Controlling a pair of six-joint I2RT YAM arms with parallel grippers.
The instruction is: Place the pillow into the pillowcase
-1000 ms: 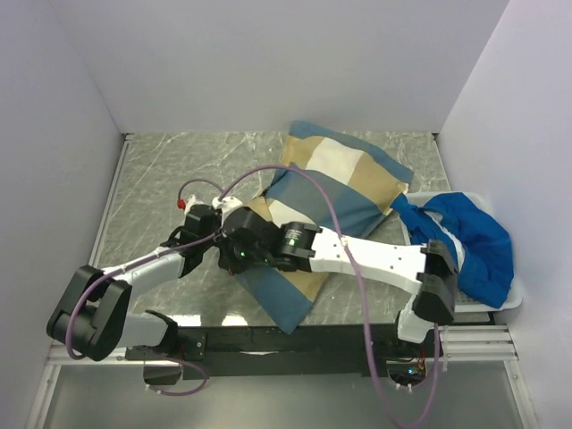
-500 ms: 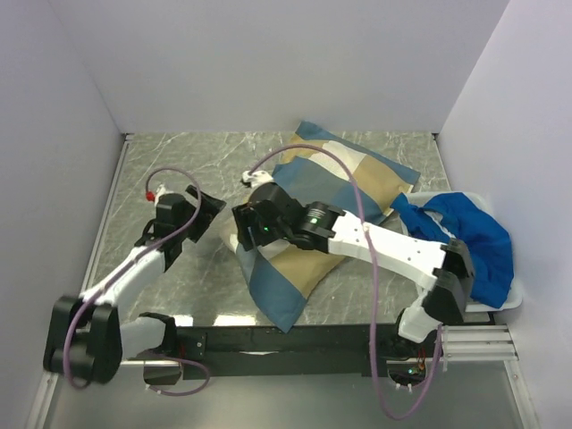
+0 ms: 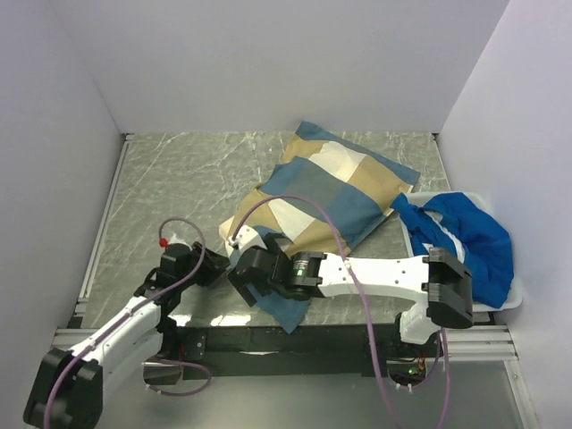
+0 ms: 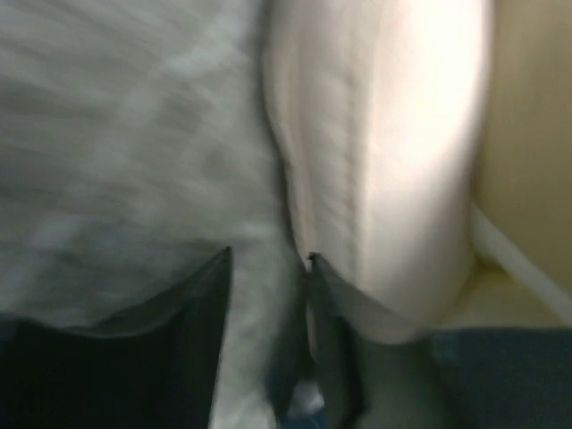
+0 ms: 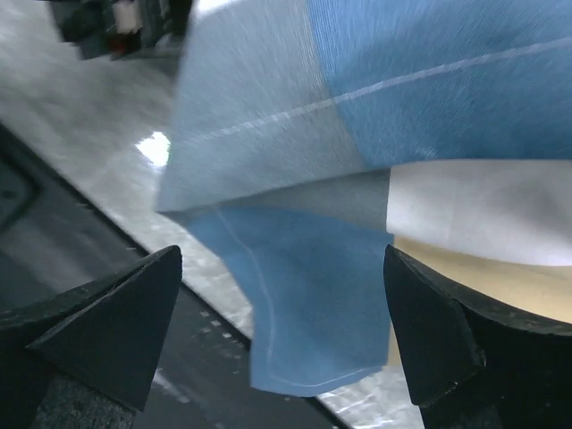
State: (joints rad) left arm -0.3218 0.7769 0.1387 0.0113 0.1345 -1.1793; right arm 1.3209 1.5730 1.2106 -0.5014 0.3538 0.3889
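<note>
The grey hem of the pillowcase's upper layer lies just beyond the open fingers of my right gripper, above the blue cloth, so my right gripper needs to move outward and slightly down onto it next.
The pillowcase, in tan, slate-blue and white blocks, lies diagonally from the back middle of the table to the front edge. The cream pillow is mostly inside it. Its rounded end pokes out at the case's left side. My left gripper is low over the marble just left of that end. Its jaws are partly apart with only table between them, and the right finger sits close to the pillow's edge. My right gripper is wide open above the case's blue near corner, holding nothing.
A white bin at the right holds a royal-blue cloth. The case's near corner hangs over the black front rail. White walls close in the left, back and right. Purple cables loop over both arms.
Both grippers went from shut to open and let go of the fabric. Both arms drew back toward the front edge. The left one swung out left first, and its jaws have since narrowed.
</note>
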